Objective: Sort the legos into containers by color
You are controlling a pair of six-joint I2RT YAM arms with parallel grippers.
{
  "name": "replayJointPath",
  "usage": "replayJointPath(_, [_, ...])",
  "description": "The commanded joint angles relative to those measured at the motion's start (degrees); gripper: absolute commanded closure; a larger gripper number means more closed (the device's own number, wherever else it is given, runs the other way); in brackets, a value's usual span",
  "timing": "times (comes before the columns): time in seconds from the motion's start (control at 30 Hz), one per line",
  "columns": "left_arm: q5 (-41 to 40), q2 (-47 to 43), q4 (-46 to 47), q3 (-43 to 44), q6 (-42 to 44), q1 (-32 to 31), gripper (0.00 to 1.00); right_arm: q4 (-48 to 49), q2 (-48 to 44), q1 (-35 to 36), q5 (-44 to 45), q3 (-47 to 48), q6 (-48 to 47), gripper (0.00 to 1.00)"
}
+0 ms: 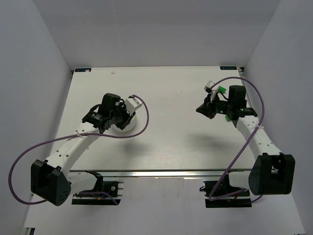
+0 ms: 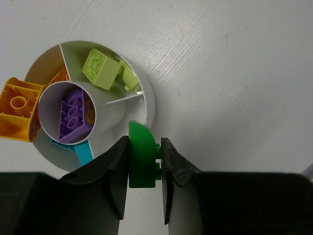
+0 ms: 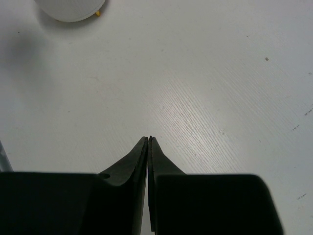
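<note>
The left gripper moves toward the bowl's middle cup next, then lowers the dark green lego (image 2: 142, 161) into the bowl's bare wedge (image 2: 124, 123) beside the lime-yellow legos.
My left gripper (image 2: 145, 142) is shut on a dark green lego (image 2: 142, 161), which hangs at the near rim of the round white bowl (image 2: 149, 105). Of the bowl's containers, one wedge holds lime-yellow legos (image 2: 101, 68). The round middle cup holds a purple lego (image 2: 73, 115), and a cyan lego (image 2: 83, 152) lies in a lower wedge. An orange lego (image 2: 17, 110) sits at the left side. The wedge (image 2: 124, 113) just beyond the green lego looks bare. In the top view the left gripper (image 1: 117, 120) covers most of the bowl (image 1: 129, 126). My right gripper (image 3: 148, 138) is shut with nothing in it.
The right gripper (image 1: 203, 110) hovers over bare white table at the right. In the right wrist view the bowl (image 3: 71, 10) shows far off at the top left edge. White walls enclose the table on three sides. A purple cable (image 1: 142, 120) loops beside the bowl.
</note>
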Motion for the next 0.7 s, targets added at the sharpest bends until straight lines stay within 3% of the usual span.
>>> replayJointPath(0.0, [-1.8, 0.0, 2.0, -1.0, 5.0, -0.2, 1.00, 1.4, 0.2, -0.2, -1.0, -0.3, 0.2, 0.92])
replayJointPath(0.67, [-5.6, 4.7, 8.4, -3.3, 12.8, 0.3, 1.00, 0.8, 1.0, -0.4, -1.3, -0.1, -0.5, 0.92])
